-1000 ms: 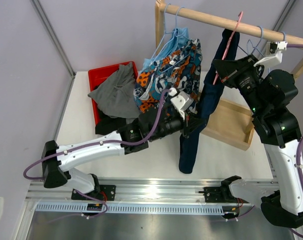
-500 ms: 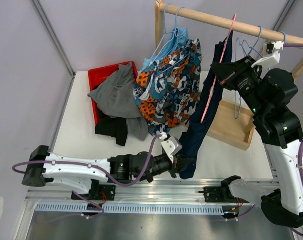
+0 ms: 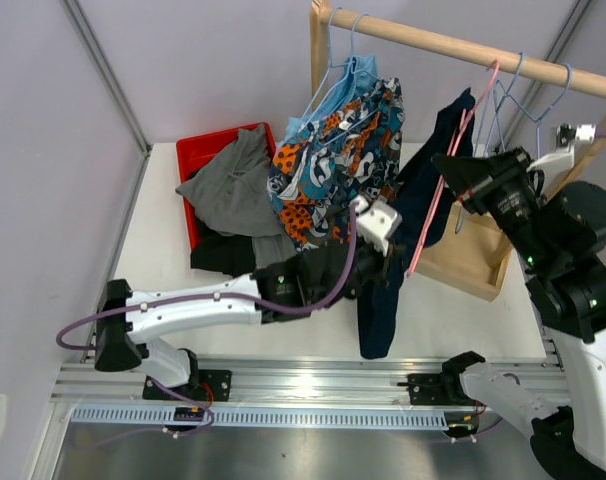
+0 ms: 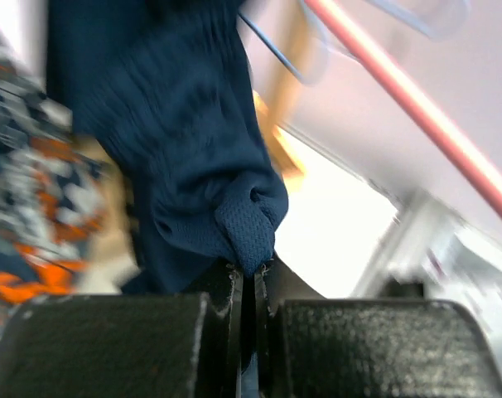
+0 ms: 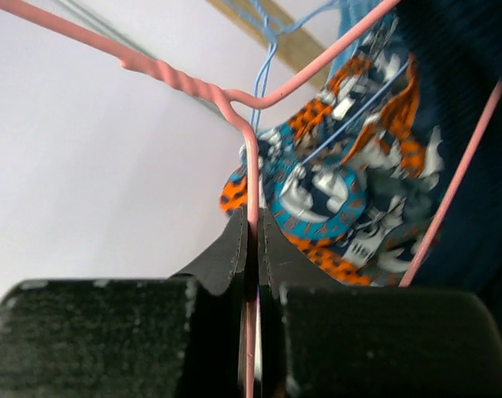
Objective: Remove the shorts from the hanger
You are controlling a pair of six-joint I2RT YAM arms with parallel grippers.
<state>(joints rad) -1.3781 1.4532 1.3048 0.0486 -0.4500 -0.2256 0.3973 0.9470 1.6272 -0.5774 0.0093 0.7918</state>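
Note:
I will lift my right gripper with the pink hanger (image 3: 441, 205), then lower the hanger's hook onto the wooden bar and let go, because bare hangers are already hanging there.
The navy shorts (image 3: 423, 195) hang over a pink wire hanger (image 3: 441, 205) whose hook sits near the wooden rail (image 3: 423, 40). My left gripper (image 3: 388, 262) is shut on a fold of the navy shorts (image 4: 193, 149), pinched between the fingertips of the left gripper (image 4: 255, 269). My right gripper (image 3: 453, 178) is shut on the pink hanger (image 5: 251, 157) just below its twisted neck, the wire held between the tips of the right gripper (image 5: 253, 228). The lower leg of the shorts droops toward the table's front edge. Orange, blue and white patterned shorts (image 3: 338, 160) hang on a blue hanger to the left.
A red bin (image 3: 208, 148) at back left holds grey shorts (image 3: 228, 185), with black shorts (image 3: 223, 255) spilling beside it. Bare wire hangers (image 3: 513, 95) hang on the rail at the right. The rack's wooden base (image 3: 463, 255) lies under the right arm.
The left gripper, low near the front edge half a second ago, has risen back toward the middle with the navy fabric. The right gripper and pink hanger have shifted toward the front.

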